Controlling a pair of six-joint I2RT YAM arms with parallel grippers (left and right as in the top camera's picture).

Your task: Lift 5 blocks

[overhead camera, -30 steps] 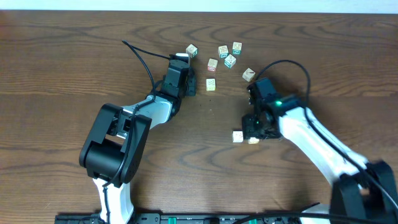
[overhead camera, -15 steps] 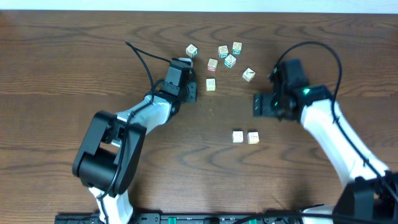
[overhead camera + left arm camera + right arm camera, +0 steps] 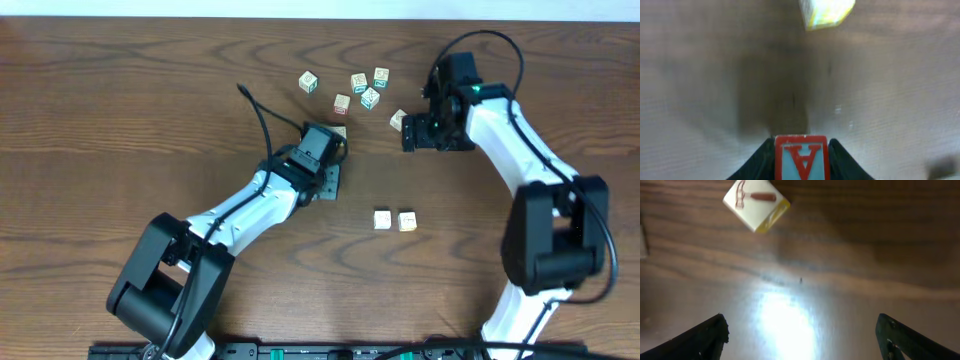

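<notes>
My right gripper will next move down and to its left in the overhead view to the cream block (image 3: 397, 120) (image 3: 756, 204), turning to match the block's skewed sides.
My left gripper (image 3: 330, 155) is shut on a block (image 3: 801, 157) with a red border and a red letter on a pale blue face. It hangs above the wood, and a yellow-edged block (image 3: 826, 11) lies just ahead of it. My right gripper (image 3: 802, 340) stands wide open and empty over bare table. A cream block with a hammer print (image 3: 756, 204) lies ahead of it to the left, seen from overhead as the block (image 3: 399, 119) beside the right gripper (image 3: 408, 132). Two blocks (image 3: 382, 219) (image 3: 407, 220) sit side by side at the front middle.
Several more small cubes lie scattered at the back, among them a teal-printed one (image 3: 370, 97) and others (image 3: 308, 82) (image 3: 381, 76) (image 3: 343, 103). A black cable (image 3: 262, 110) loops over the left arm. The table is dark wood.
My right gripper opened, left a block beside another at the front middle, and moved back toward the hammer block. My left gripper carried its block right and toward the front.
</notes>
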